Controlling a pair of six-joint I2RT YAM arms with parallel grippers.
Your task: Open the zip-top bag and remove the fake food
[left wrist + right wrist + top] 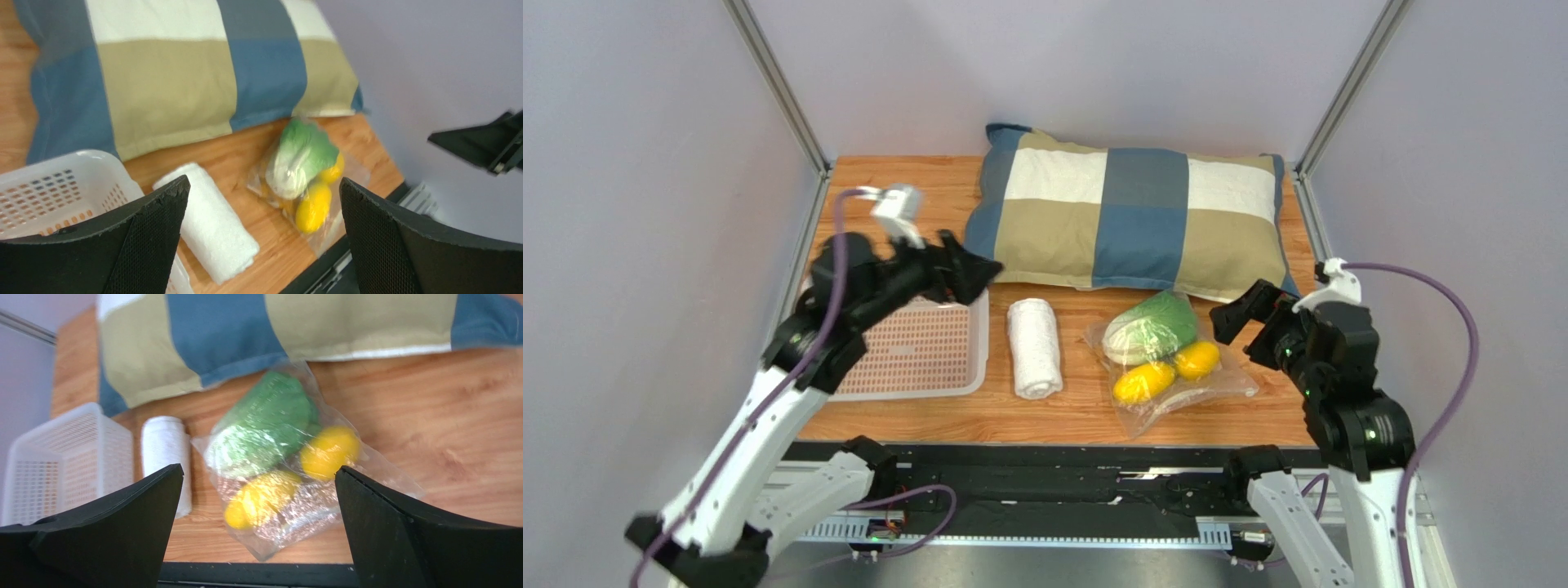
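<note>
My left gripper will next move down past the towel onto the middle of the bag's near edge [1139, 424], because that edge is below it and to its right in the top view.
The clear zip-top bag [1179, 382] lies on the wooden table right of centre, just in front of the pillow. Inside it are the green-and-white cabbage [1151, 326] and two yellow lemons [1145, 382]. The bag also shows in the left wrist view [353, 184] and the right wrist view [301, 517], with the cabbage [261, 429] and lemons [328, 452] inside. My left gripper [979, 272] is open and empty, raised above the basket's far right corner. My right gripper [1244, 314] is open and empty, raised just right of the bag.
A checked pillow [1136, 221] lies across the back of the table. A rolled white towel [1033, 348] lies left of the bag. A white perforated basket [913, 353] stands at the left. Grey walls close in both sides.
</note>
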